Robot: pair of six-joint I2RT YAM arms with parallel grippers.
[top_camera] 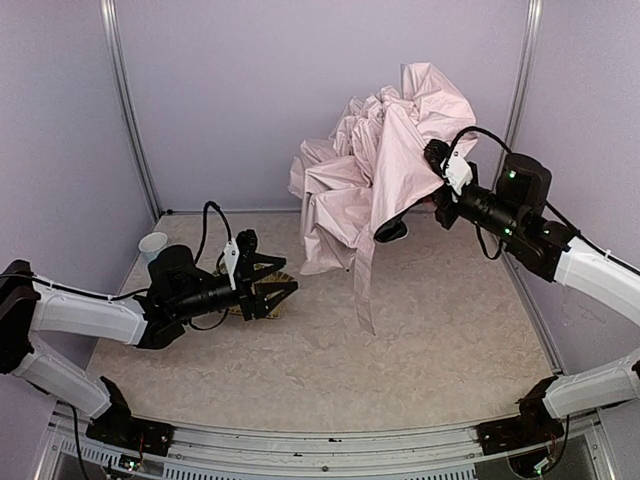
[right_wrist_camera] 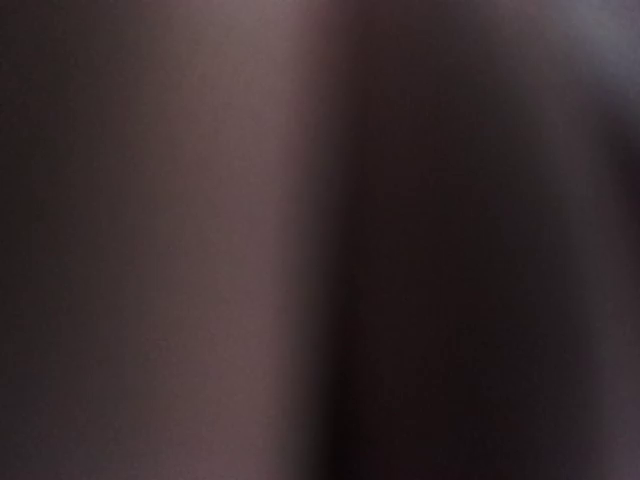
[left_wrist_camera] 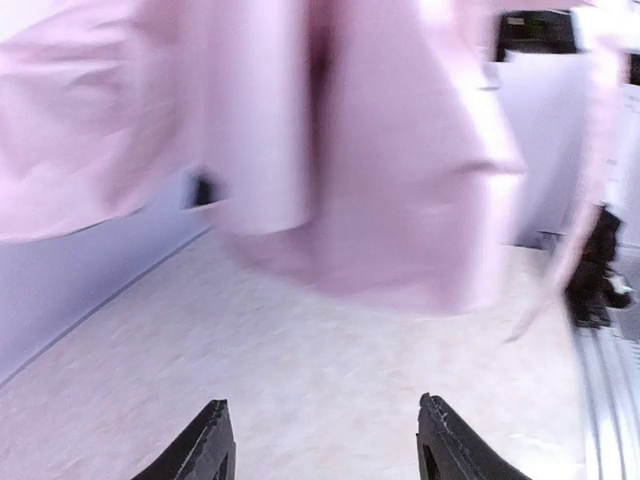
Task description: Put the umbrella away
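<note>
My left gripper will move across next, to its right in the top view, and close on the strap's end, which hangs clear of the folds.
The pale pink umbrella (top_camera: 375,165) hangs crumpled in the air at the back right, a long strip of its fabric hanging above the table. A dark handle end (top_camera: 392,232) shows under the folds. My right gripper (top_camera: 434,174) is buried in the fabric's right side and is shut on the umbrella; cloth darkens the whole right wrist view. My left gripper (top_camera: 285,297) hovers low at centre left, open and empty, pointing towards the cloth. In the left wrist view its gripper (left_wrist_camera: 322,405) stands apart from the blurred pink umbrella (left_wrist_camera: 380,150) ahead.
A woven straw mat (top_camera: 262,305) lies under the left gripper. A white cup (top_camera: 152,244) stands at the far left by the wall. Metal frame posts (top_camera: 130,110) rise at both back corners, and a rail (top_camera: 300,440) runs along the near edge.
</note>
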